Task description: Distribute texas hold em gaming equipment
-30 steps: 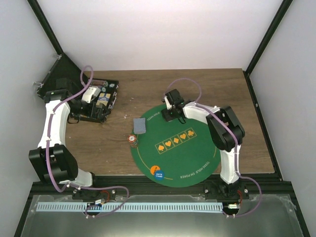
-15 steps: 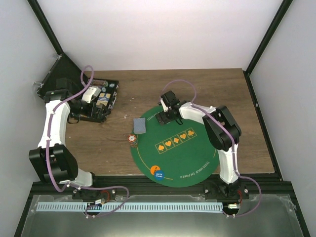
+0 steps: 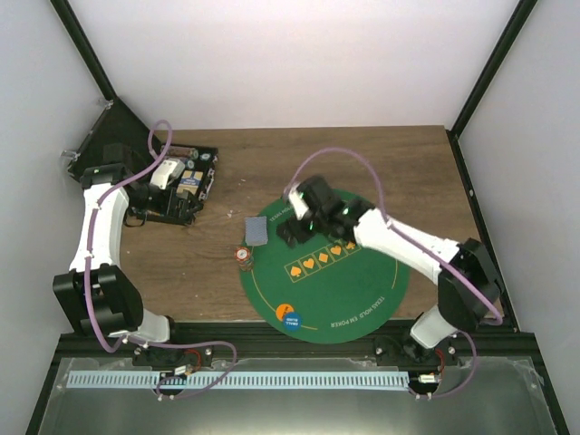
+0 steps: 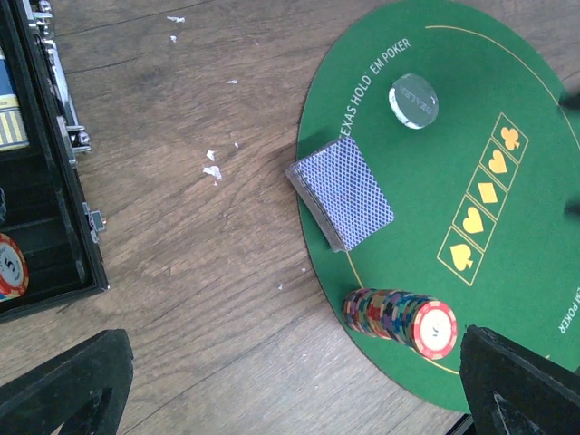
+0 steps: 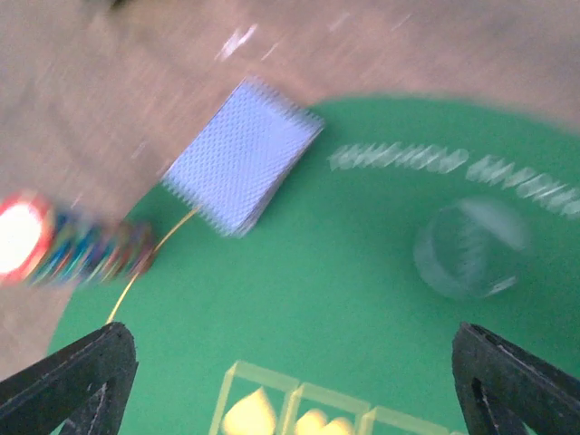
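The blue token [image 3: 291, 322] lies below my right gripper and nearer my base, so I will move that gripper back across the mat [image 3: 362, 281] and down onto it next.
A deck of blue-backed cards [image 3: 256, 230] lies at the left rim of the round green poker mat [image 3: 362, 281]. An upright stack of mixed chips [image 3: 244, 256] stands just below it. Orange and blue tokens [image 3: 290, 317] sit at the mat's near edge. The left wrist view shows the deck [image 4: 342, 191], the chip stack [image 4: 399, 320] and a pale clear token [image 4: 413, 100]. My right gripper [image 3: 292, 228] hovers open and empty over the mat, right of the deck [image 5: 243, 166], with the clear token [image 5: 467, 246] to its right. My left gripper [image 3: 181, 201] is open and empty by the black case.
An open black chip case [image 3: 177, 186] stands at the back left, and a red-and-white chip [image 4: 9, 267] in it shows in the left wrist view. Yellow suit symbols [image 3: 322, 256] run across the mat's middle. Bare wood lies between case and mat.
My right arm has swung from the mat's far edge toward the near left, and its elbow has moved out to the right. The left arm, deck and chips have not moved.
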Robot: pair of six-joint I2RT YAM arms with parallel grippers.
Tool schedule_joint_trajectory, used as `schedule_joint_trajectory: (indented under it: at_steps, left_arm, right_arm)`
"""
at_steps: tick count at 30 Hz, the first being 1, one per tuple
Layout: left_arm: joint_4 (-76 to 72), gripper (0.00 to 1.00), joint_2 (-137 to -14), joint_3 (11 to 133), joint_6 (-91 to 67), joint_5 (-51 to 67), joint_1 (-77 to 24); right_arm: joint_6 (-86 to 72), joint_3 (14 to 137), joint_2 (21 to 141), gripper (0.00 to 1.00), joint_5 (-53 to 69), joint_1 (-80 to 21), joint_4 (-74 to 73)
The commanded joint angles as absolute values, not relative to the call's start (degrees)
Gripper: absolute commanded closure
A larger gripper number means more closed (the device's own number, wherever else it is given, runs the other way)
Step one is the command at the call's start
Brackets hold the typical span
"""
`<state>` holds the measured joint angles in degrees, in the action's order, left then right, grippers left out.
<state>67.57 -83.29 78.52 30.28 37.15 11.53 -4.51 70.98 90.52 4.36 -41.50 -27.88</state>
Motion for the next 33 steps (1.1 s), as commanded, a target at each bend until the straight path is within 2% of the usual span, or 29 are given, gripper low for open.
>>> schedule_joint_trajectory:
  at_steps: [1,6,11,17,22,33]
  left_arm:
    - [67.9,0.01,-82.5,78.9,30.7,38.2,11.2]
    - [68.2,0.01,-81.5,78.9,30.4,38.7,11.0]
    - [68.5,0.01,-80.5,78.7,30.2,38.8,10.9]
    - [69.1,0.0,-79.9,78.5,30.7,38.6,10.8]
    - [69.2,0.01,-79.7,78.2,31.0,38.5,10.7]
    - [68.8,0.01,-80.1,78.1,31.3,38.1,10.7]
  right_arm:
    - [-8.8,62.5,87.6,0.06,3.5,-52.2,-35.8]
    - [-17.5,58.9,86.1,0.09,0.6,-63.4,-38.0]
    - [-24.1,58.0,90.2,0.1,-3.4,-72.6,-39.1]
    - [-27.6,58.7,96.0,0.11,-3.6,-76.8,-41.2]
    - [-28.2,58.6,97.2,0.18,-3.1,-77.0,-41.0]
    - [-29.9,58.0,97.1,0.45,-5.5,-77.1,-44.2]
